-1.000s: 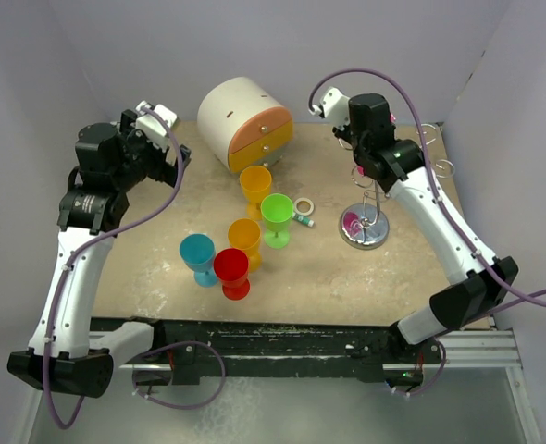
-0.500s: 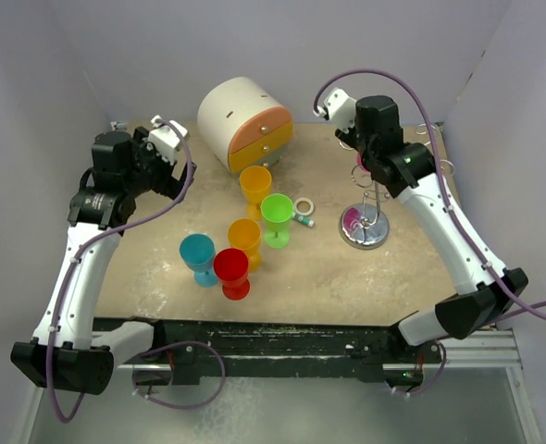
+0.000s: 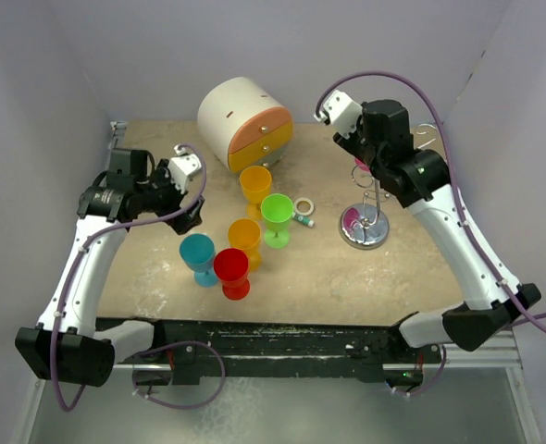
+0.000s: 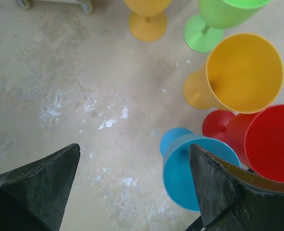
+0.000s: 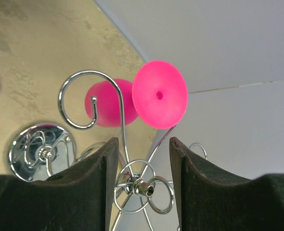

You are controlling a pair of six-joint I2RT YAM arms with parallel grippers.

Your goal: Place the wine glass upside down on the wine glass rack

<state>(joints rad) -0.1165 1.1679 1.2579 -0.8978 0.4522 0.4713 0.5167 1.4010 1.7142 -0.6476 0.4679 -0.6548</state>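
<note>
I will next lower my left gripper and bring it back so its fingers are on both sides of the blue glass's far rim [image 3: 190, 237], which faces open tabletop.
The chrome wine glass rack [image 3: 366, 211] stands at the right on its disc base. In the right wrist view a pink wine glass [image 5: 160, 94] hangs upside down from a scroll arm of the rack [image 5: 141, 185]. My right gripper [image 5: 143, 149] is open and empty over the rack's top hub, just behind the pink foot; it also shows in the top view [image 3: 361, 153]. My left gripper [image 3: 192, 215] is open and empty, hovering over the blue glass [image 3: 197, 252]. In the left wrist view [image 4: 135, 154] its right finger [image 4: 212, 185] overlaps the blue glass rim [image 4: 192, 175].
Red [image 3: 231, 273], orange [image 3: 245, 236], green [image 3: 276, 215] and a second orange glass [image 3: 254, 183] stand upright mid-table. A round white cabinet with orange drawers [image 3: 245, 125] sits at the back. A tape roll [image 3: 304, 205] and a small tube [image 3: 303, 220] lie by the green glass.
My left arm has swung down and to the right, from the back left to above the blue glass. My right gripper has drawn slightly up and right at the rack top.
</note>
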